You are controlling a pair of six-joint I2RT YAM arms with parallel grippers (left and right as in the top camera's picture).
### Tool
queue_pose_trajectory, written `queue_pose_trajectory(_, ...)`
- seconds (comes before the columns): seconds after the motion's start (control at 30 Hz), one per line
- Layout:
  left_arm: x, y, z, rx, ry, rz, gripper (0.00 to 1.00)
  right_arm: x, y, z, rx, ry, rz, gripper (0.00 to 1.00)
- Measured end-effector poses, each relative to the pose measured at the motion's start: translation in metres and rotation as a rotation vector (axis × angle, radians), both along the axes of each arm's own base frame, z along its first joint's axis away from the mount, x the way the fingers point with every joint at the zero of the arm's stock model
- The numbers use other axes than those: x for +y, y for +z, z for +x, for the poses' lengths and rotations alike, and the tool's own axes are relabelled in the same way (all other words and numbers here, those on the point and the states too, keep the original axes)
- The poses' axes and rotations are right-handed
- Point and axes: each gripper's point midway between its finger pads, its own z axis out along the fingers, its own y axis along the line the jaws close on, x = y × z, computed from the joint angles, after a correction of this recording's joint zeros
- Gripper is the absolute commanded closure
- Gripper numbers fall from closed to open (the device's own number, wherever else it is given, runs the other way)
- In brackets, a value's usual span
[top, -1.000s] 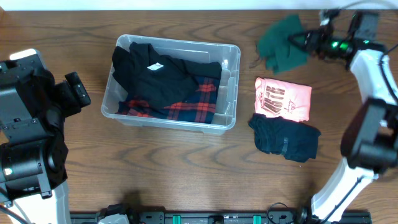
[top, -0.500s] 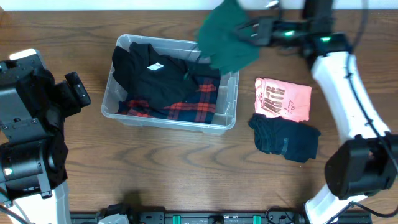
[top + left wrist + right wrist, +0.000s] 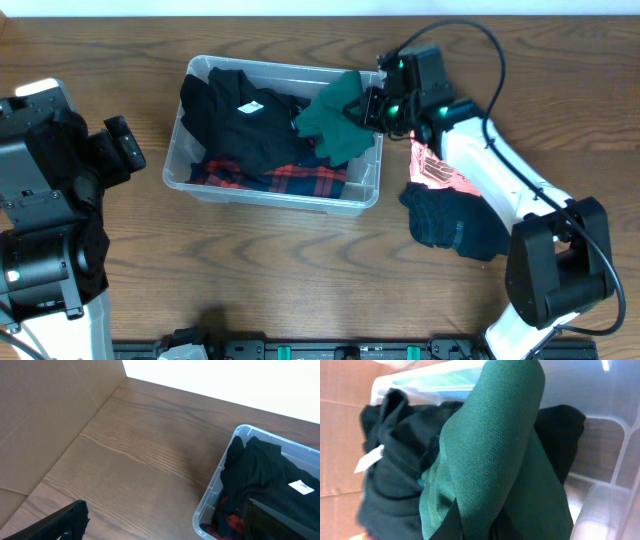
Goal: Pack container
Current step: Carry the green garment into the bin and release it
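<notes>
The green garment already hangs inside the container's sides, so the right gripper lowers it next into the container's end nearest the pink garment and releases it.
The clear plastic container [image 3: 372, 190] stands at the table's middle and holds a black garment [image 3: 240, 120] on a red plaid one [image 3: 300, 178]. My right gripper [image 3: 372, 108] is shut on a dark green garment [image 3: 335, 118] and holds it over the container's right end. In the right wrist view the green garment [image 3: 495, 460] hangs over the black garment [image 3: 390, 490] inside the container [image 3: 605, 505]. My left gripper [image 3: 165, 535] is open and empty, left of the container [image 3: 215, 485].
A pink printed garment [image 3: 440, 172] and a dark navy garment [image 3: 455, 225] lie on the table right of the container, under my right arm. Cardboard [image 3: 45, 420] stands at the table's far left.
My right gripper carried the green garment from the table's back right leftward and down, over the container's right end. The left arm has not moved.
</notes>
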Motion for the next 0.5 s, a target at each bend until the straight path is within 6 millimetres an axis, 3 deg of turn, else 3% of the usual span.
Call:
queue_pose_trajectory(0.17, 0.0, 0.0, 0.0, 0.001, 0.0, 0.0, 0.02, -0.003, -0.012, 0.007, -0.059, -0.035, -0.007, 0.99)
queue_pose_trajectory(0.4, 0.0, 0.0, 0.0, 0.001, 0.0, 0.0, 0.02, 0.01, 0.009, 0.016, -0.18, 0.015, 0.065, 0.99)
queue_pose_trajectory(0.5, 0.0, 0.0, 0.0, 0.001, 0.0, 0.0, 0.02, 0.0, -0.006, 0.013, -0.117, -0.025, 0.011, 0.99)
